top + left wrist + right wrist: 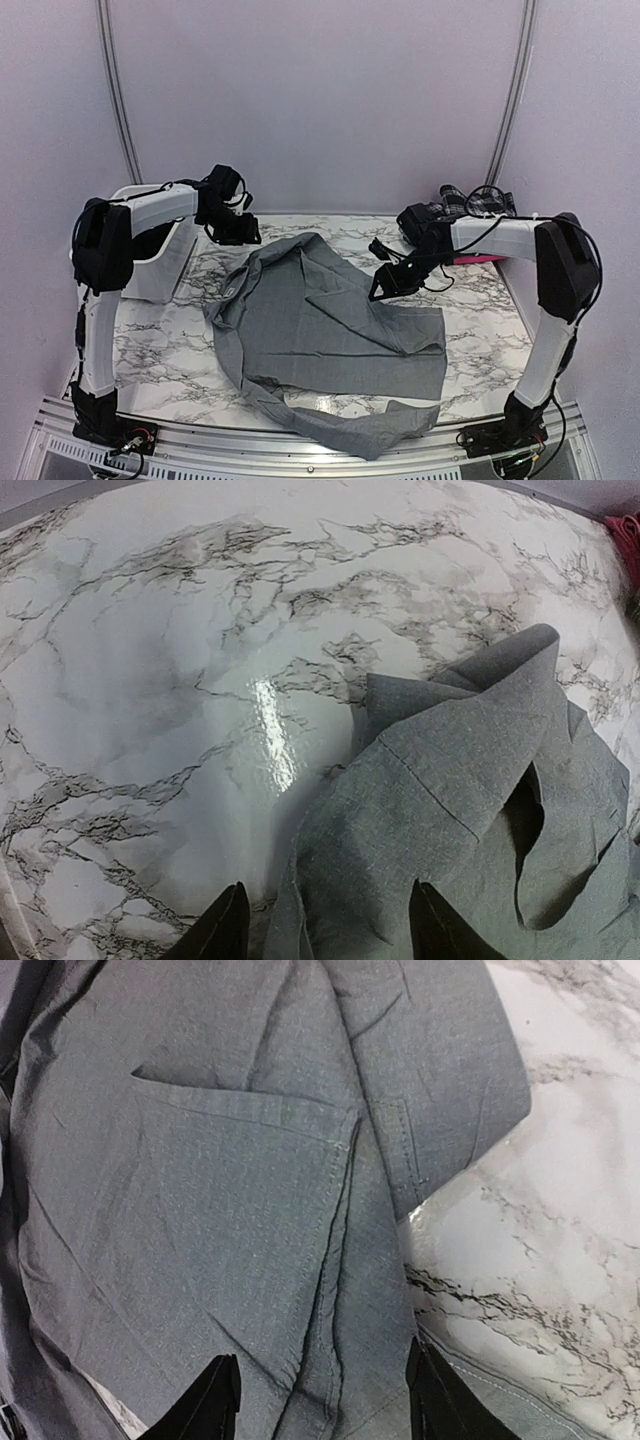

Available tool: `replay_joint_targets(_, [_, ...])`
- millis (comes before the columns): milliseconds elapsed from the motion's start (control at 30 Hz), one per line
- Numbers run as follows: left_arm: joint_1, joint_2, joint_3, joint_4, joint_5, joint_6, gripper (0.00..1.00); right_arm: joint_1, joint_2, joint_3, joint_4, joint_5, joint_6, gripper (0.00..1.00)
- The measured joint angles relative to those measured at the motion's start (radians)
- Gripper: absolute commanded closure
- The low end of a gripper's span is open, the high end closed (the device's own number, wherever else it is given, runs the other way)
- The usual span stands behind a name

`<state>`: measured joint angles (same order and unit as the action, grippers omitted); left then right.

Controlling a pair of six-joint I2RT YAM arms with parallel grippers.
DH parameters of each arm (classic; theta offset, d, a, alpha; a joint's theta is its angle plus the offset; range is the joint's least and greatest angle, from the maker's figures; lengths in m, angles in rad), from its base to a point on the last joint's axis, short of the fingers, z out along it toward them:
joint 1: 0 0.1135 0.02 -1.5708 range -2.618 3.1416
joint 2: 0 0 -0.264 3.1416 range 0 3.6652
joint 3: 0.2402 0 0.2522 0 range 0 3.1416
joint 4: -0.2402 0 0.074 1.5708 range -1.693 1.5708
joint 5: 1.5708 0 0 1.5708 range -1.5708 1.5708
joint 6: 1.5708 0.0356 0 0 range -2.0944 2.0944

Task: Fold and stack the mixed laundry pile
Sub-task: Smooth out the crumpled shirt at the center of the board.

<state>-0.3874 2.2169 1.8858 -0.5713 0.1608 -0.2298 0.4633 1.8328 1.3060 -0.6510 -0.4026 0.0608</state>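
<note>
I should next move my right gripper down and sideways onto the shirt's seam (pixel 357 296) (pixel 345 1155), because the seam is below the gripper's open fingers and to their left in the top view.
A grey collared button shirt (pixel 330 325) lies spread on the marble table (pixel 170 350), one sleeve trailing to the front edge. My left gripper (pixel 236 232) hovers over the shirt's far-left corner. In the left wrist view the left gripper (pixel 330 935) is open above the shirt's folded edge (pixel 470 800), gripping nothing. My right gripper (pixel 386 285) hangs over the shirt's right side. In the right wrist view the right gripper (pixel 320 1405) is open above a seam of the shirt (pixel 230 1210), apart from the cloth. A black-and-white plaid piece (pixel 468 200) and a red-pink piece (pixel 480 258) lie at the back right.
A white plastic basket (pixel 160 262) stands at the left, under the left arm. Bare marble (pixel 200 680) stretches left of the shirt's collar and to its right (pixel 550 1260). The red-pink cloth (pixel 626 530) peeks in at the left wrist view's top right corner.
</note>
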Motion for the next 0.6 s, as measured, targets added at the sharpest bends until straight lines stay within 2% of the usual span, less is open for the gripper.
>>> replay_joint_targets(600, [-0.043,0.001,0.0,0.0,-0.003,0.01,0.37,0.004,0.18,0.126,0.06,-0.113,0.041,0.58])
